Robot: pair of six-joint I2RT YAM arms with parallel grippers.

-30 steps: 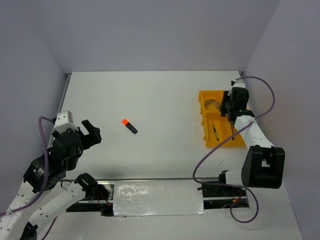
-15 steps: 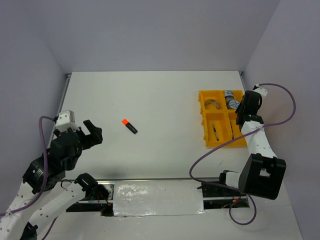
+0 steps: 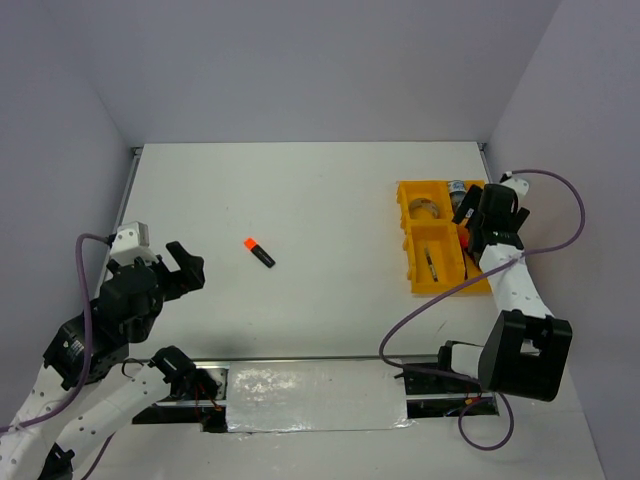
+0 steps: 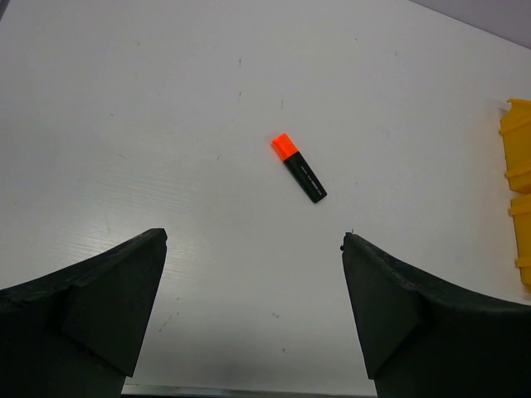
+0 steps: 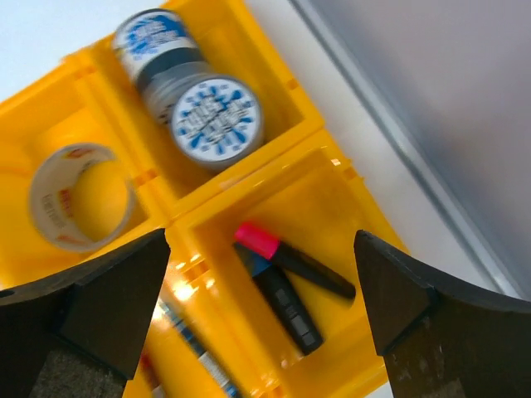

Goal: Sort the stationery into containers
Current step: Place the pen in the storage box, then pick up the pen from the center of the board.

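The only loose marker is on the table, far to the left of my right gripper in the top view; my right gripper needs to cross over to it next, then go down astride its orange cap's base (image 3: 254, 248).
A black marker with an orange cap (image 3: 259, 252) (image 4: 299, 168) lies alone on the white table. My left gripper (image 3: 185, 265) (image 4: 254, 239) hovers open near the table's left side, short of that marker. The yellow tray (image 3: 405, 240) (image 5: 249, 178) stands at the right. My right gripper (image 3: 478, 215) (image 5: 261, 240) hangs open above it, empty. Directly under it, one compartment holds a pink-capped marker (image 5: 294, 261) and a blue-capped marker (image 5: 282, 303). Two blue-white round tubs (image 5: 216, 120) fill another compartment, a silvery tape ring (image 5: 79, 195) a third, and thin pens (image 5: 195, 344) the fourth.
The tray's right side is close to the table's right edge and the side wall (image 5: 431, 99). The yellow tray's edge (image 4: 518, 149) shows at the far right of the left wrist view. The right arm's purple cable (image 3: 560, 215) loops beside the tray.
The right wrist has swung from over the tray's far compartments toward its right side, and its jaws now stand wide. The left arm barely shifted; the orange-capped marker stayed put.
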